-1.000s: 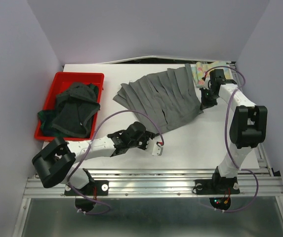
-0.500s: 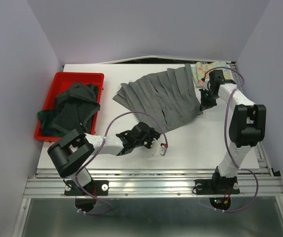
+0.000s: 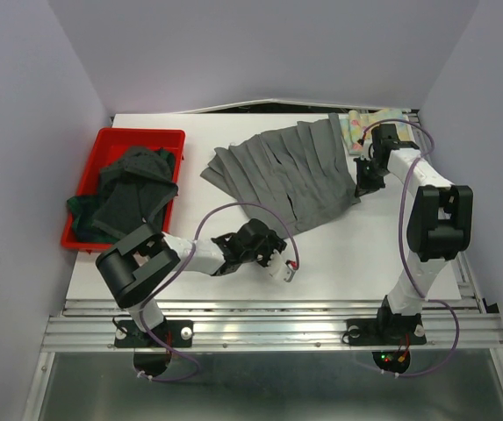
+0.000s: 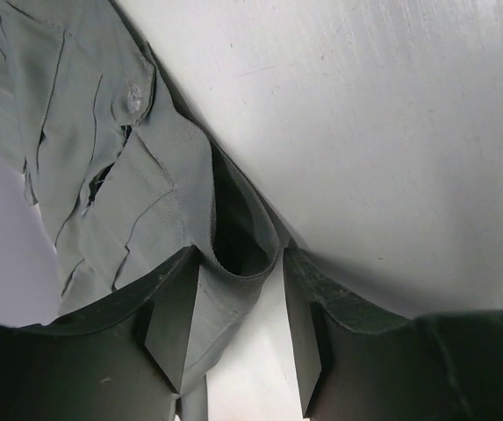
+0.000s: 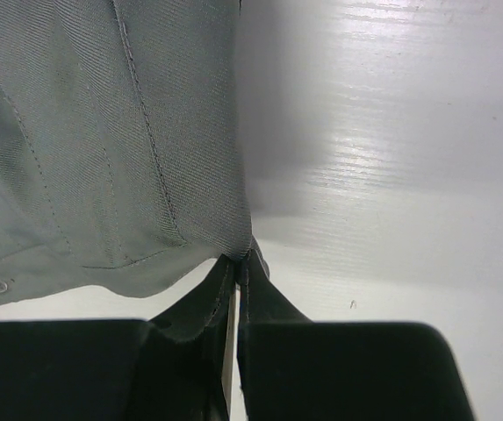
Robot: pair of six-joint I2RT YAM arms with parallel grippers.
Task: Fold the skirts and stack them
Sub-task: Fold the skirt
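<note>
My right gripper holds the skirt's pinched edge and will next pull it outward and to the left in the top view, then open, because the grey pleated skirt [image 3: 291,175] lies slanted across the table.
The grey pleated skirt [image 3: 291,175] lies spread out in the middle of the table. My left gripper [image 3: 275,248] is at its near corner. In the left wrist view the left gripper [image 4: 240,263] is open, with a fold of the skirt's waistband [image 4: 233,219] standing between the jaws. My right gripper [image 3: 365,182] is at the skirt's right corner. In the right wrist view the right gripper [image 5: 238,263] is shut on the skirt's edge [image 5: 146,158]. A pastel floral skirt [image 3: 370,123] lies folded at the far right. Dark skirts [image 3: 132,197] fill the red bin.
The red plastic bin [image 3: 82,180] stands at the table's left side. Purple cables loop over both arms. Bare white table [image 3: 348,254] shows between the skirt and the near edge. The walls close in on the left, back and right.
My left arm has swung its elbow to the right and its gripper has shifted slightly right and toward the near edge. The right arm and the skirt have not visibly moved.
</note>
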